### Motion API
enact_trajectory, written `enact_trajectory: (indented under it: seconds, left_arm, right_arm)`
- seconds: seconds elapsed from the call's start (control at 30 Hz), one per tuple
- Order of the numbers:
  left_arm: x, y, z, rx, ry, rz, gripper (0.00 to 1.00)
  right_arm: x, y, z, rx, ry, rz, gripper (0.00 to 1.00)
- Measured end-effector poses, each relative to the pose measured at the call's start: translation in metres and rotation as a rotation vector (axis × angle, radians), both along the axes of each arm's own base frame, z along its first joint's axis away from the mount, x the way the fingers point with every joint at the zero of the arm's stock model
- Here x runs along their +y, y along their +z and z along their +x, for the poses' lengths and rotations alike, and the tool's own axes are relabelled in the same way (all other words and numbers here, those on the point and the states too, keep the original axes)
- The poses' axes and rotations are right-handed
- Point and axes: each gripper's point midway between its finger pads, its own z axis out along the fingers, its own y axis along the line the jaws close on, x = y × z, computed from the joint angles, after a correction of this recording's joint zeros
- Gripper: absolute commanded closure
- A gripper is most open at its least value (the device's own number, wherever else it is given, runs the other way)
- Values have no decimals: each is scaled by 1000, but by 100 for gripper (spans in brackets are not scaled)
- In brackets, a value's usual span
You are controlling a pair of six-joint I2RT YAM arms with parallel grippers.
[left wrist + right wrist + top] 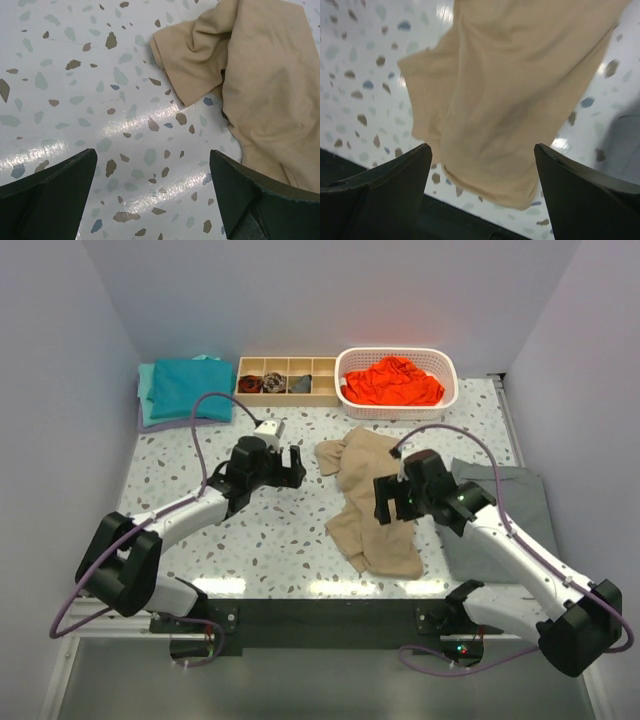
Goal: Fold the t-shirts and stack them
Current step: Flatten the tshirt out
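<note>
My right gripper draws back and comes down onto the tan-khaki t-shirt's near end next, because that end lies below and back from my fingers.
A tan-khaki t-shirt point(370, 505) lies crumpled in a long heap in the middle of the table; it also shows in the left wrist view point(265, 85) and the right wrist view point(510, 95). My left gripper point(285, 468) is open and empty, just left of the shirt's upper sleeve, over bare table. My right gripper point(392, 502) is open and empty, hovering over the shirt's lower half. A folded teal t-shirt point(186, 387) lies at the back left. Orange-red t-shirts point(395, 382) fill the white basket point(448, 380) at the back.
A wooden divided tray point(286, 376) with small dark rolled socks stands between the teal shirt and the basket. A flat dark grey cloth point(510, 520) lies at the right under my right arm. The table's dark front edge point(320, 615) runs below the shirt.
</note>
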Motion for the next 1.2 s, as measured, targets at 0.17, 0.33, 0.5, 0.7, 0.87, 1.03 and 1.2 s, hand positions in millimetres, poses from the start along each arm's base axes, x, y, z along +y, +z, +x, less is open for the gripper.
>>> enact_trajectory:
  seconds: [0.17, 0.33, 0.5, 0.7, 0.87, 1.03, 1.2]
  left_arm:
    - [-10, -7, -5, 12, -27, 10, 0]
    - [-13, -7, -5, 6, -27, 13, 0]
    - [-15, -13, -6, 16, -25, 25, 0]
    - [-12, -13, -5, 11, -8, 35, 0]
    - [-11, -13, -4, 7, 2, 40, 0]
    - [-11, -15, -4, 10, 3, 43, 0]
    - [-10, -19, -4, 21, 3, 49, 0]
  right_arm:
    - [11, -44, -64, 159, 106, -50, 19]
    - [28, -54, -82, 147, 155, -118, 20]
    - [39, -82, -97, 147, 182, -286, 21]
    - [40, -96, -94, 81, 120, -422, 24]
    - [35, -93, -84, 24, 51, -440, 27]
    - [32, -104, -84, 31, 33, -464, 28]
    - [32, -106, -86, 35, 28, -459, 31]
